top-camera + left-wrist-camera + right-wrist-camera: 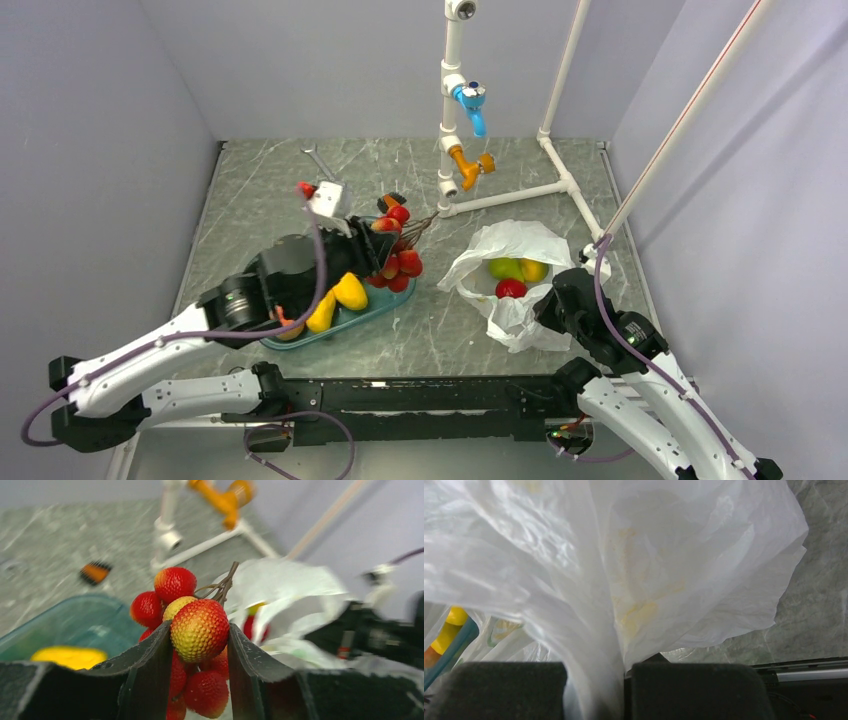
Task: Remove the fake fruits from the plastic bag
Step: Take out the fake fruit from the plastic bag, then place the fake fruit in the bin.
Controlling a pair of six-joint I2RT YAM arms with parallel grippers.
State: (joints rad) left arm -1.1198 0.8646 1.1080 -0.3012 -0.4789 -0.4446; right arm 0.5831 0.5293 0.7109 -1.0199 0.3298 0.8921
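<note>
I will lower my left gripper, toward the left in the top view, and let go, because the berry cluster hangs high over the end of the teal tray (375,310).
My left gripper (378,246) is shut on the cluster of small red berries (402,262), held over the right end of the teal tray (375,310). In the left wrist view its jaws clamp one red-yellow berry (200,629) of the cluster. The white plastic bag (512,243) lies open at centre right, with a green pear (503,267), a green-orange fruit (533,269) and a red apple (511,288) inside. My right gripper (549,312) is shut on the bag's near edge (594,690), which bunches between the fingers.
The tray holds long yellow fruits (350,291) and a peach-coloured fruit (290,329). A white pipe frame (500,197) with blue and orange valves stands at the back. A spanner (318,160) lies at the back left. An orange-black object (393,200) lies behind the tray.
</note>
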